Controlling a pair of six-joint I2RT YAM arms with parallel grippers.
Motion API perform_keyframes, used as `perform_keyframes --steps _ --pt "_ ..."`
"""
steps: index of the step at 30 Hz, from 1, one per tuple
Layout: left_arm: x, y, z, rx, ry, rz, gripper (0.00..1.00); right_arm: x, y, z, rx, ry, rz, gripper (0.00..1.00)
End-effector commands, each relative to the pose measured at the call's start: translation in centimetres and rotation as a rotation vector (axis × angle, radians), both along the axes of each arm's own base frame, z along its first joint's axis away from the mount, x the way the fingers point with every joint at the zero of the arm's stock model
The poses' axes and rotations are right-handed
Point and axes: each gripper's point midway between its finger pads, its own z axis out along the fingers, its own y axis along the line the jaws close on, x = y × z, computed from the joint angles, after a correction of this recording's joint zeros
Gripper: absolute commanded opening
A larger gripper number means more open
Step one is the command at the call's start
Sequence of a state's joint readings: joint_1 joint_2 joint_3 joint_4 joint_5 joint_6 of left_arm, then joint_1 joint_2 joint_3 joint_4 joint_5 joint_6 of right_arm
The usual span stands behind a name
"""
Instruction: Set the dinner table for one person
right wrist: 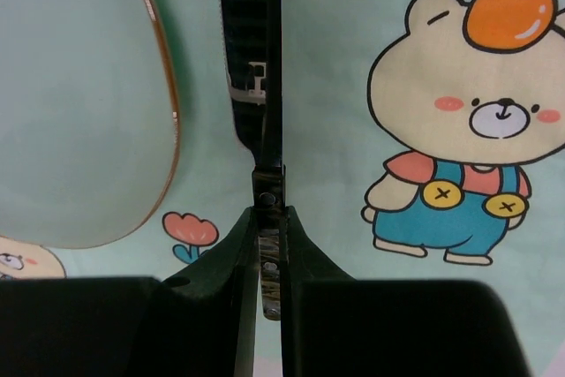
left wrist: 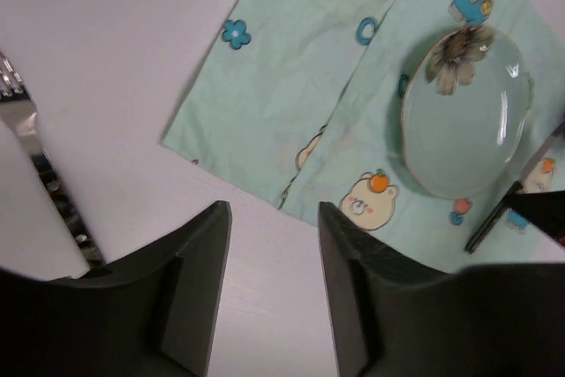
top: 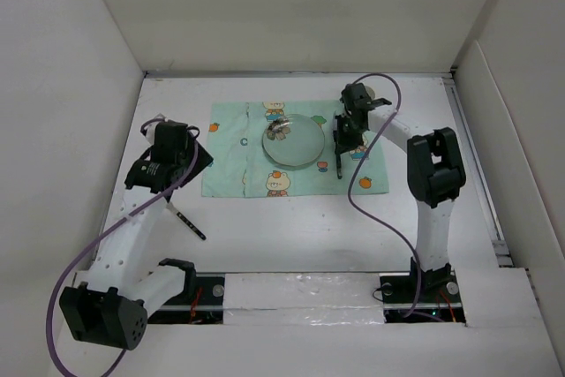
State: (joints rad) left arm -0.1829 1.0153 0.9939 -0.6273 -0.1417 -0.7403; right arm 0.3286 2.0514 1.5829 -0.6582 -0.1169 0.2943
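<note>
My left gripper draws back next, turns to match the slant of the fork's black handle and lowers over it, since it lies below and back toward the base.
The white dinner table carries a mint-green cartoon mat with a pale glass plate in its middle. My right gripper hangs just right of the plate, shut on a black-handled knife. The blade points away along the plate's rim, low over the mat. My left gripper stands open and empty above bare table, left of the mat. A fork lies on the table left of it; in the top view the fork is near the left arm.
White panels wall the table at the left, back and right. Purple cables loop from both arms, the right one hanging over the mat's right edge. The arm bases sit at the near edge.
</note>
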Motion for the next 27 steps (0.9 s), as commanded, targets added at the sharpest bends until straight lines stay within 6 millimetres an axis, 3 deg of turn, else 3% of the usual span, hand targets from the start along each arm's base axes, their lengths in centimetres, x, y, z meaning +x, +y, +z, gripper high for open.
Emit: perform_keyframes --steps 1,4,7,8,9,13,15,16,18,19,20,21,23,24,25,27 --pt "-2.1 1.3 -2.1 0.011 0.093 0.066 0.54 2.0 0.9 0.8 0.03 -0.049 -0.023 0.0" --pt "-3.3 2.2 -4.1 0.011 0.184 0.082 0.58 2.0 0.7 -0.1 0.011 -0.015 -0.029 0.08" --pt "-4.2 3.2 -5.7 0.026 0.263 0.12 0.56 2.2 0.6 -0.1 0.008 -0.02 -0.048 0.25" --pt "-4.4 3.7 -6.1 0.035 0.284 0.143 0.55 2.0 0.6 -0.1 0.012 -0.021 -0.061 0.37" --pt "-4.7 3.9 -6.7 0.027 0.312 0.154 0.54 2.2 0.6 1.2 0.033 -0.06 -0.079 0.46" --pt "-5.7 4.5 -8.7 0.015 0.404 0.207 0.45 2.0 0.9 6.2 0.095 -0.163 -0.087 0.58" --pt "-6.2 5.2 -9.7 0.005 0.443 0.248 0.41 0.5 1.8 7.7 0.111 -0.196 -0.073 0.59" --pt "-6.5 6.1 -10.1 0.0 0.465 0.288 0.38 0.1 2.0 11.0 0.141 -0.275 -0.073 0.6" --pt "-7.5 7.1 -11.1 0.006 0.514 0.337 0.36 -1.3 2.7 13.6 0.156 -0.349 -0.069 0.6" --pt "-8.0 7.8 -11.7 0.006 0.549 0.371 0.35 -2.7 2.6 16.3 0.179 -0.421 -0.065 0.6" --pt "-8.3 7.9 -12.2 -0.007 0.566 0.381 0.36 -3.4 2.7 17.7 0.169 -0.471 -0.067 0.58" --pt "-9.2 8.2 -13.0 -0.013 0.614 0.404 0.39 -7.0 4.9 21.1 0.243 -0.565 0.004 0.55" --pt "-9.1 8.4 -12.9 -0.012 0.617 0.422 0.4 -8.7 6.2 22.2 0.291 -0.586 0.049 0.54" --pt "-9.1 8.6 -13.0 -0.001 0.619 0.432 0.44 -9.8 6.4 21.8 0.309 -0.576 0.059 0.54" --pt "-9.1 8.8 -13.0 0.008 0.62 0.442 0.47 -11.9 7.3 23.5 0.394 -0.581 0.126 0.54" --pt "-9.1 9.2 -13.7 0.027 0.653 0.453 0.52 -13.6 7.5 23.3 0.42 -0.563 0.163 0.54"
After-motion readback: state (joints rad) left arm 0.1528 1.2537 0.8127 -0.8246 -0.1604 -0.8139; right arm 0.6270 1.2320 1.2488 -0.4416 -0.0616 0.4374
